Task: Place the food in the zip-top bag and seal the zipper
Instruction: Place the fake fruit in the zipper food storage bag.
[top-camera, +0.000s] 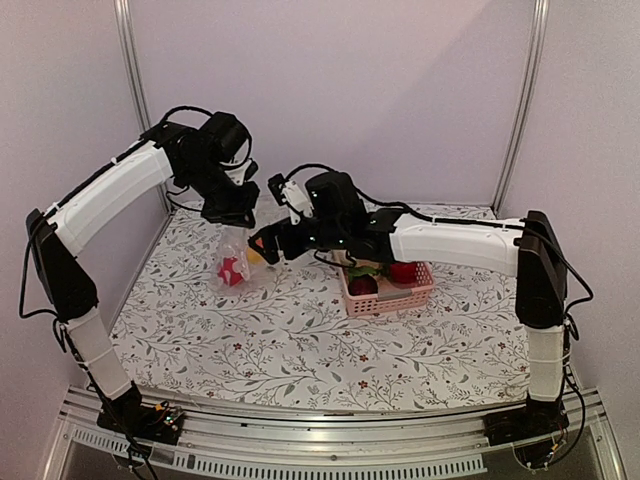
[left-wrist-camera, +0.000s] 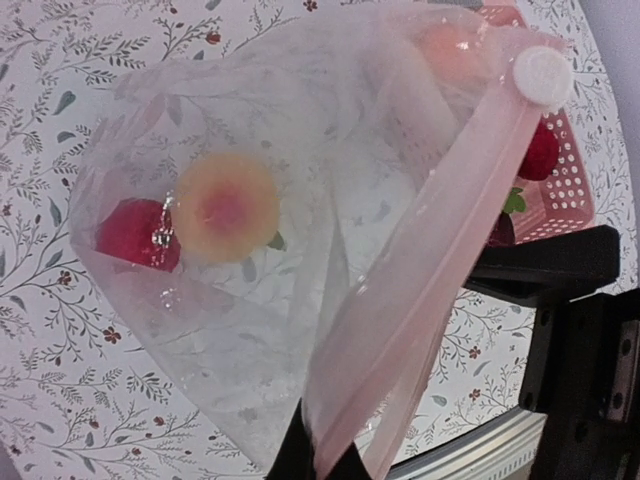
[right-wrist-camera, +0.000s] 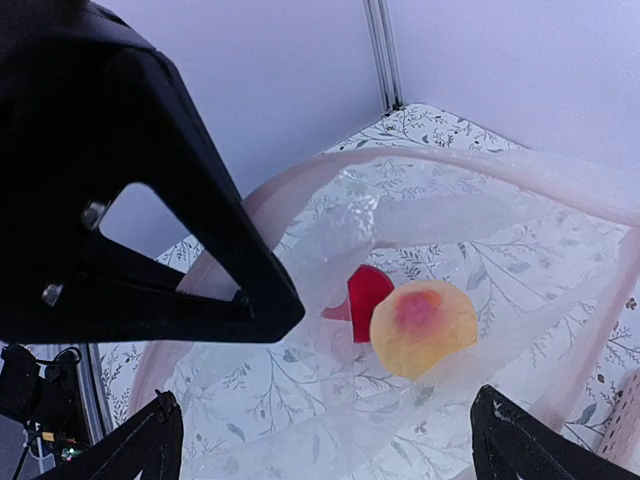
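The right gripper crosses to the pink basket (top-camera: 415, 292) and descends beside the green leaves next, since more food sits below the gripper, to its right in the top view.
The clear zip-top bag (top-camera: 232, 258) hangs open from my left gripper (top-camera: 232, 222), which is shut on its mouth edge (left-wrist-camera: 322, 455). The zipper (left-wrist-camera: 440, 250) is a pale pink strip with a white slider (left-wrist-camera: 541, 75). Inside the bag lie a yellow-orange peach-like fruit (left-wrist-camera: 225, 205) and a red fruit (left-wrist-camera: 138, 233); both show in the right wrist view, the peach (right-wrist-camera: 423, 327) and the red piece (right-wrist-camera: 365, 297). My right gripper (top-camera: 262, 245) is open and empty just above the bag mouth (right-wrist-camera: 330, 450). More food sits in the pink basket (top-camera: 415, 292): a red fruit (top-camera: 403, 271), a dark purple one (top-camera: 362, 285), green leaves (top-camera: 366, 268).
The flower-patterned tabletop (top-camera: 300, 340) is walled by lilac panels with metal posts at the back corners. My left gripper's black body (right-wrist-camera: 150, 200) hangs close in front of the right wrist camera. The basket (left-wrist-camera: 565, 190) stands just right of the bag.
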